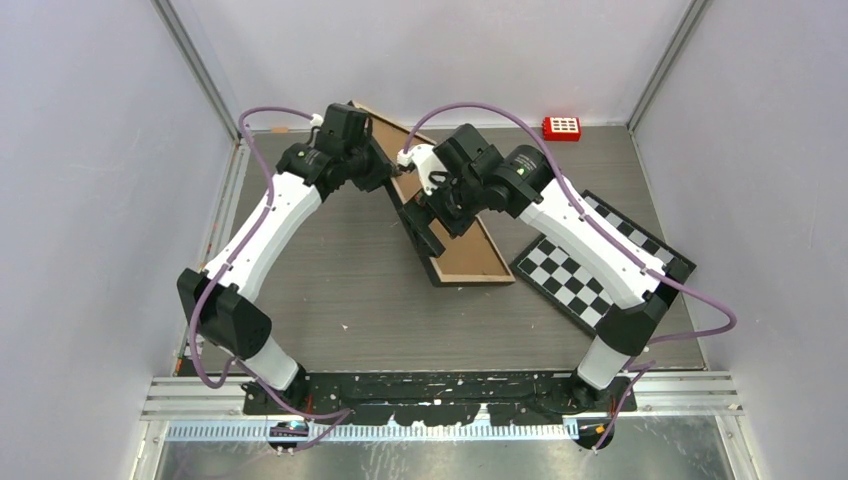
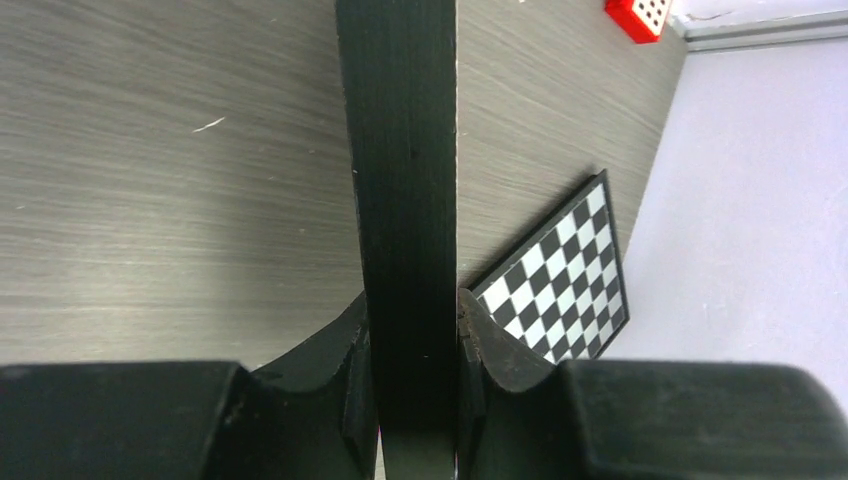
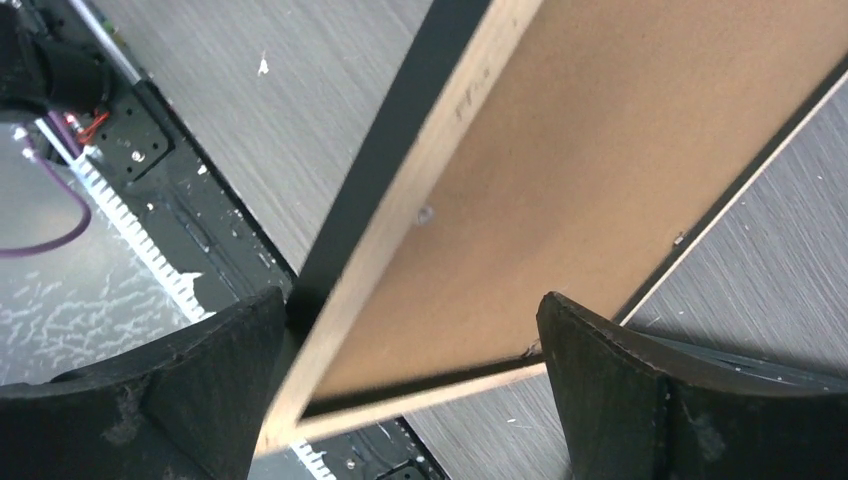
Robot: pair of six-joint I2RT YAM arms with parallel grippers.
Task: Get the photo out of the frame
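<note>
The frame is still standing tilted, so my left gripper needs to lower toward the left in the top view first, to lay it flat on the tabletop and then let go of it.
The frame [image 1: 470, 255] stands tilted on one long edge on the table, its back with brown board and pale wood rim facing up and right. My left gripper [image 1: 378, 170] is shut on the frame's black upper edge [image 2: 400, 150], with a finger pressed on each side of it. My right gripper [image 1: 432, 205] is open at the frame's back. In the right wrist view the brown backing board [image 3: 600, 150] and a corner of the pale rim [image 3: 330, 345] lie between its spread fingers [image 3: 640, 390]. The photo is hidden.
A black-and-white checkerboard [image 1: 590, 265] lies flat on the table to the right of the frame, also in the left wrist view [image 2: 560, 285]. A small red block [image 1: 561, 127] sits at the back wall. Grey walls close in both sides.
</note>
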